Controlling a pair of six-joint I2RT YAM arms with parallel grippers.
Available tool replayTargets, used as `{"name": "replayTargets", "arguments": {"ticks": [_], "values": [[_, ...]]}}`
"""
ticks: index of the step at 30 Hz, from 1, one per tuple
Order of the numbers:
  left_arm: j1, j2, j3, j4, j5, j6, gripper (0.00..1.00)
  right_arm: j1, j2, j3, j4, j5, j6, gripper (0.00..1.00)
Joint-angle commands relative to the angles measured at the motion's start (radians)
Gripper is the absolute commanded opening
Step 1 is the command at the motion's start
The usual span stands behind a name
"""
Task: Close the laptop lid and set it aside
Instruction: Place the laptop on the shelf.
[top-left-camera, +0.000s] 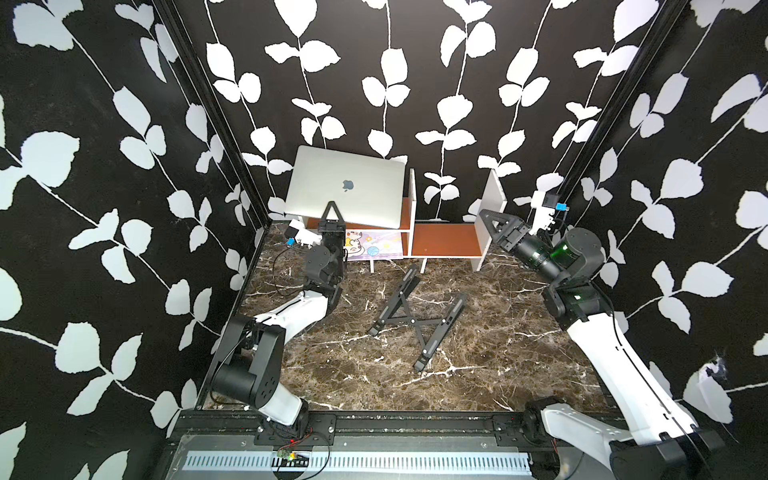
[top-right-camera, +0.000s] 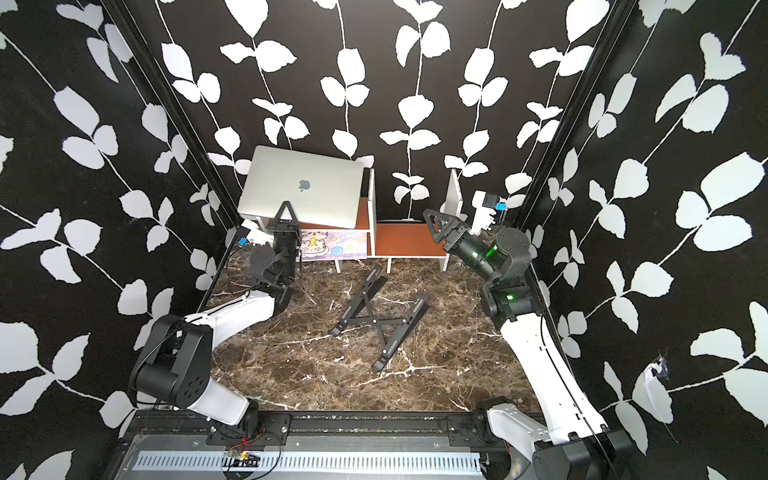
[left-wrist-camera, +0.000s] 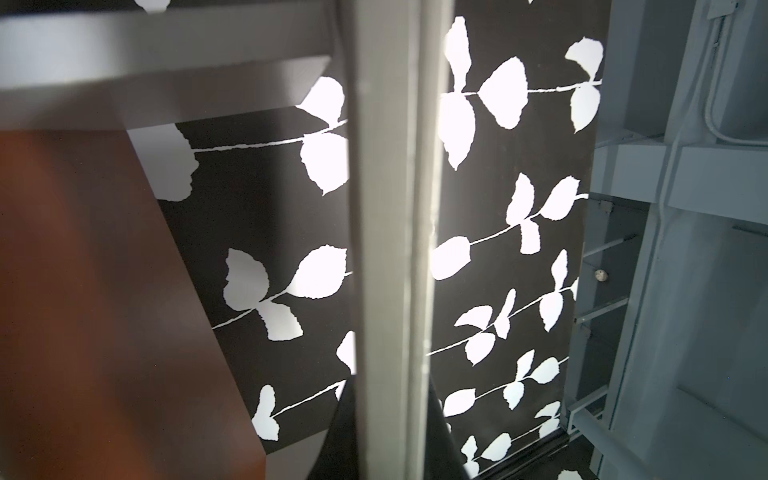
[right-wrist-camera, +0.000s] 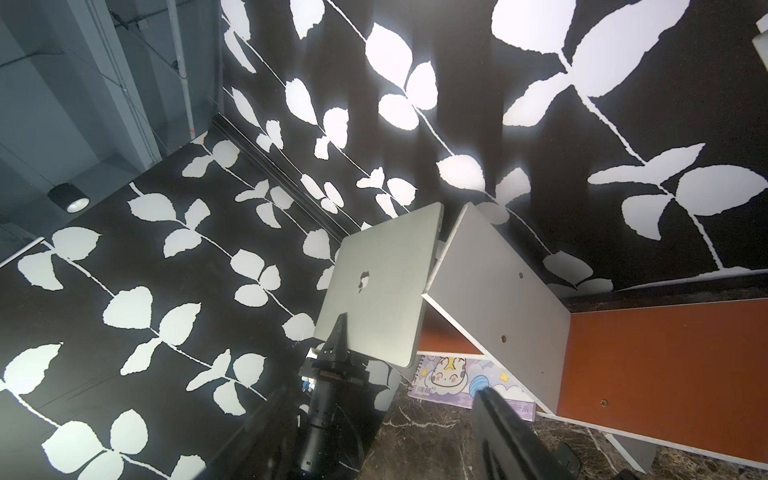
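The laptop hangs slanted above the orange-brown board (left-wrist-camera: 104, 304), so the robot's left gripper will next move toward the shelf's middle divider, turn the laptop square, lower it onto the board and let go.
The silver-grey laptop (top-left-camera: 345, 187) (top-right-camera: 301, 187) slants over the left section of the shelf at the back, lid (top-left-camera: 370, 170) folded flat on the base with the apple logo facing up. My left gripper (top-left-camera: 331, 210) (top-right-camera: 285, 210) is shut on the laptop's near edge. In the left wrist view that thin edge (left-wrist-camera: 395, 249) runs between the two black fingers (left-wrist-camera: 338, 436). The right wrist view shows the laptop (right-wrist-camera: 374, 291) with the left gripper (right-wrist-camera: 338, 332) clamped on it. My right gripper (top-left-camera: 486, 218) (top-right-camera: 430, 218) (right-wrist-camera: 378, 419) hovers open and empty by the shelf's right end.
A white shelf (top-left-camera: 411, 195) with orange-brown boards (top-left-camera: 446, 239) stands against the back wall. A cartoon-cat notebook (top-left-camera: 374, 245) (right-wrist-camera: 453, 378) lies in its lower left compartment. A black folding X-frame stand (top-left-camera: 415, 320) (top-right-camera: 376, 320) lies mid-table. Leaf-patterned walls close in on three sides.
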Motion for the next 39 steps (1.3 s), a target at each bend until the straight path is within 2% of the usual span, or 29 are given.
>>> {"name": "replayTargets", "arguments": {"ticks": [1, 10, 22, 33, 39], "values": [[-0.034, -0.025, 0.079, 0.208, -0.027, 0.013, 0.00, -0.010, -0.002, 0.017, 0.045, -0.016, 0.000, 0.69], [-0.093, 0.025, 0.073, 0.227, -0.092, 0.026, 0.00, -0.027, -0.001, 0.024, 0.044, -0.039, 0.006, 0.69], [-0.125, 0.017, 0.000, 0.188, -0.179, 0.001, 0.00, -0.045, 0.001, 0.021, 0.056, -0.069, 0.021, 0.69], [-0.128, -0.008, -0.020, 0.031, -0.244, -0.076, 0.00, -0.052, -0.014, 0.009, 0.061, -0.080, 0.032, 0.69], [-0.128, 0.019, -0.004, 0.025, -0.293, -0.119, 0.00, -0.052, -0.020, 0.005, 0.061, -0.080, 0.034, 0.69]]}}
